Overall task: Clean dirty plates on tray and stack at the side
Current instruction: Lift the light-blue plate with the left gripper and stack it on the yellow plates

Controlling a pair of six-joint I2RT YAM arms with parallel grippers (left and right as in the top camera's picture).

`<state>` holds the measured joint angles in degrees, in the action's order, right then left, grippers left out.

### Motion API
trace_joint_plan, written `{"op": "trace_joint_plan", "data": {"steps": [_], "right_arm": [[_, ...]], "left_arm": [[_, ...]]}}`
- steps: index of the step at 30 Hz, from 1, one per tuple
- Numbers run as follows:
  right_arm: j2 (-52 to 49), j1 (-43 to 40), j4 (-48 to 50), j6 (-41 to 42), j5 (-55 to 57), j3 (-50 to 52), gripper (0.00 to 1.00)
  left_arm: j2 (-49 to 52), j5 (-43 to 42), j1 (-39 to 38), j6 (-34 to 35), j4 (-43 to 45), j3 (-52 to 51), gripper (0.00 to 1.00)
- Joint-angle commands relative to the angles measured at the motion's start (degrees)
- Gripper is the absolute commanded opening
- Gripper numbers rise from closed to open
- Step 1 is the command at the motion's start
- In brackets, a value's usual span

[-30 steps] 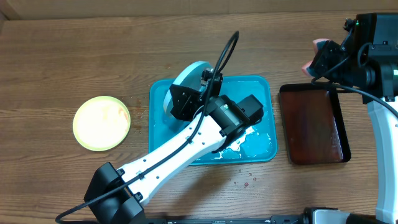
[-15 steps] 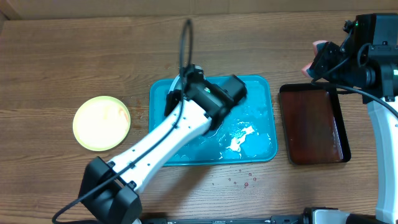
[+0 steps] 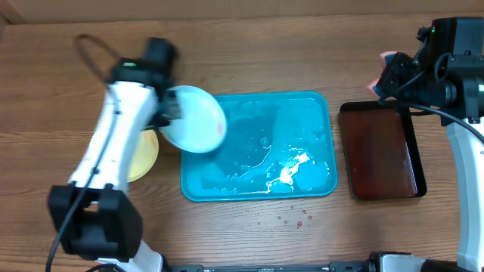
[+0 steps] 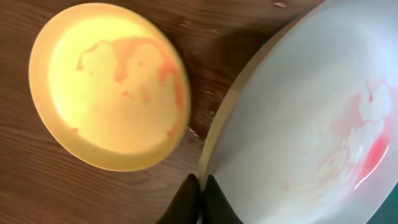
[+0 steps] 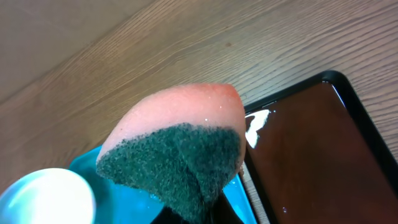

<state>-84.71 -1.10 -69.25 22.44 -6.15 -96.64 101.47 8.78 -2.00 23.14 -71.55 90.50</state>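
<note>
The left gripper moves to the left in the overhead view next and lowers its plate onto the yellow-green plate (image 3: pixel 145 157) (image 4: pixel 109 84), since that one lies beside the tray.
My left gripper (image 3: pixel 168 113) is shut on the rim of a tilted white-centred, light blue rimmed plate (image 3: pixel 197 119) with a red smear. It holds the plate in the air over the left edge of the turquoise tray (image 3: pixel 318 113). In the left wrist view the fingers (image 4: pixel 201 182) pinch the plate's edge (image 4: pixel 305 118). A yellow-green plate (image 3: pixel 145 157) (image 4: pixel 109 84) with faint red smears lies on the table below, partly hidden by the arm. A third plate is not in view. My right gripper (image 3: pixel 382 75) is shut on a pink and green sponge (image 5: pixel 174 149), high at the back right.
The tray holds water and foam (image 3: pixel 291 170) and no plates. A dark red-brown tray (image 3: pixel 382 151) lies right of it, also in the right wrist view (image 5: pixel 305 149). Red droplets (image 3: pixel 295 219) dot the table in front of the tray.
My left arm has lifted the plate off the tray and swung it left to the tray's left edge, just right of the yellow-green plate. The right arm has not moved.
</note>
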Motion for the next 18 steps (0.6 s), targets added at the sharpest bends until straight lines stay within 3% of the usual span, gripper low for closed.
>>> {"op": "trace_joint_plan", "data": {"steps": [1,9,18], "right_arm": [[1.0,-0.3,0.1,-0.4,0.1,-0.2,0.04],[1.0,-0.3,-0.2,-0.4,0.1,-0.2,0.04],[1.0,-0.3,-0.6,-0.4,0.1,-0.2,0.04]], "left_arm": [[-1.1,-10.6,8.7,-5.9,0.9,-0.7,0.05],[-1.1,-19.0,28.9,-6.4,10.0,-12.3,0.04],[-1.1,-19.8,39.6,-6.5,19.8,-22.9,0.04]]}}
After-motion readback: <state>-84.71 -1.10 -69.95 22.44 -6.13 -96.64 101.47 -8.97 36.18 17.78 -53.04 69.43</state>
